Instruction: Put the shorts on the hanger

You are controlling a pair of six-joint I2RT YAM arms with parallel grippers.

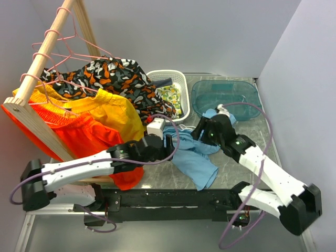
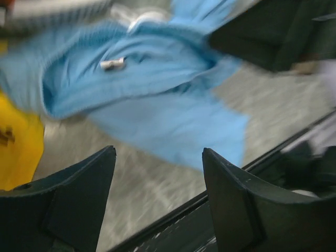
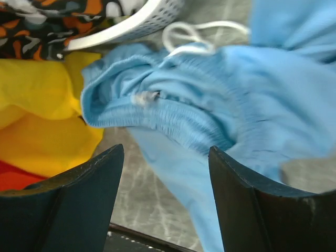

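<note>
The light blue shorts' waistband end (image 1: 199, 147) (image 3: 239, 147) opposite the yellow shorts is below and to the right in the wrist view. My right gripper will go down to that side onto it next.
The light blue shorts (image 1: 195, 157) lie crumpled on the grey table between my two grippers. In the left wrist view the shorts (image 2: 157, 94) lie just beyond my open, empty left gripper (image 2: 157, 152). In the right wrist view their elastic waistband (image 3: 210, 105) and white drawstring (image 3: 194, 37) lie just ahead of my open, empty right gripper (image 3: 165, 149). From above, the left gripper (image 1: 167, 144) is at the shorts' left edge and the right gripper (image 1: 202, 132) at their upper right. An empty pink wire hanger (image 1: 73, 43) hangs on the wooden rod at the far left.
A wooden rack (image 1: 37, 126) on the left carries yellow shorts (image 1: 105, 107), patterned black, orange and white shorts (image 1: 115, 79) and an orange garment (image 1: 89, 137). A white basket (image 1: 178, 84) and a teal tub (image 1: 226, 94) stand at the back.
</note>
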